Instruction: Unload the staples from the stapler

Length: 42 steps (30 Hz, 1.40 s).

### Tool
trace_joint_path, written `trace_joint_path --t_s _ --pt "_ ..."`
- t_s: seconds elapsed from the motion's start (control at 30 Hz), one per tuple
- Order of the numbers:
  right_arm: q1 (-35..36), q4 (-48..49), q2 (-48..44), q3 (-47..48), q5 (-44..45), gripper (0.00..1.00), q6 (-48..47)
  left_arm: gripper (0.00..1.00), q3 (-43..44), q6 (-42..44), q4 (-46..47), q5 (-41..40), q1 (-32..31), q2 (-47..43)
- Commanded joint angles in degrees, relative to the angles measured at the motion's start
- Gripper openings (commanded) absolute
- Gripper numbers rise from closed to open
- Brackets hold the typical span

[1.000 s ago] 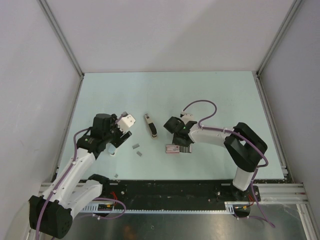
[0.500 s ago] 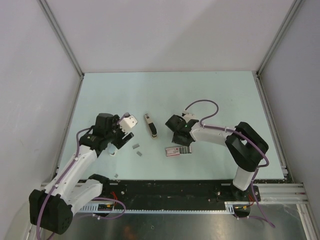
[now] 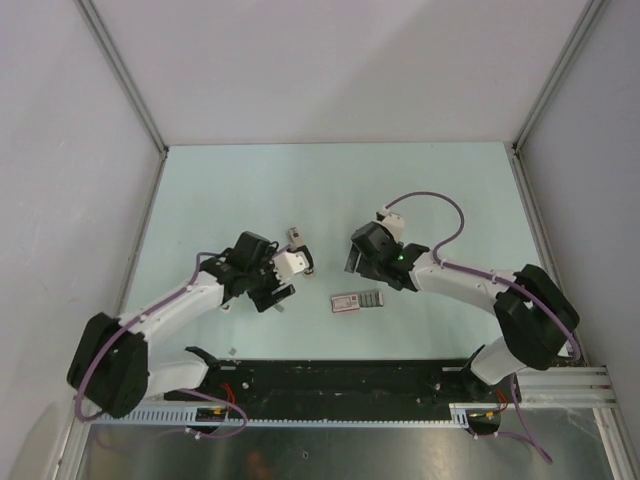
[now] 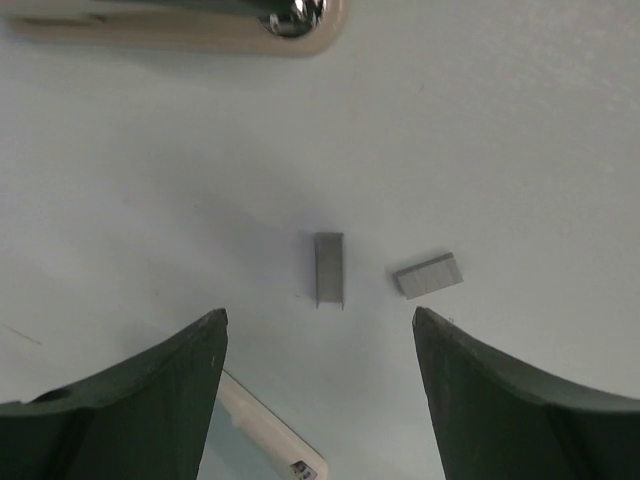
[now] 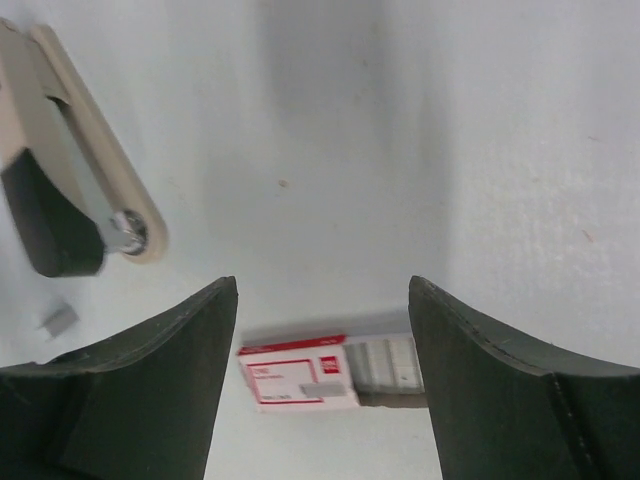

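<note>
My left gripper lowers over the grey staple strip nearer the stapler next and narrows its fingers, as that staple strip lies below their gap.
The beige stapler with a dark top lies on the pale table, its tip showing past my left wrist; its edge fills the top of the left wrist view. Two short grey strips of staples lie loose on the table just ahead of my left gripper, which is open and empty above them. My right gripper is open and empty, hovering right of the stapler.
A pink-and-white staple box with its grey tray slid out lies below the right gripper. Another small staple piece lies by the stapler. A grey bit rests near the front rail. Walls enclose three sides.
My left arm has swung right, from left of the stapler to over the loose staple strips. My right gripper has opened and drawn back from the box's tray toward the far side.
</note>
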Motion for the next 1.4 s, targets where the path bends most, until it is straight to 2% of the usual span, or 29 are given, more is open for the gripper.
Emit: trace_joint_path --t_s 0.0,0.3,0.6,0.83,1.2,1.37 --pt "-0.25 8.62 -4.90 -7.05 1.72 0.75 -2.41 0.79 2.49 -1.49 2.11 1.47 -0.56 5.17" --pt "-1.16 17.13 -8.80 -15.18 0.58 0.72 -4.73 0.76 5.07 -0.23 2.28 2.01 -0.60 11.20" --pt "-1.20 18.82 -8.14 -17.22 -1.82 0.65 -4.54 0.73 5.97 0.04 2.19 2.25 -0.54 12.49" --pt "-1.24 18.85 -8.75 -17.82 -2.09 0.58 -4.49 0.60 4.83 0.68 2.27 2.18 -0.60 13.06" --pt "-1.75 18.89 -9.28 -18.17 -3.00 0.51 -4.11 0.54 4.88 1.25 2.22 1.99 -0.60 15.06" --pt "-1.98 20.63 -9.21 -18.47 -3.65 0.48 -3.79 0.46 4.89 1.24 2.19 2.17 -0.60 15.81"
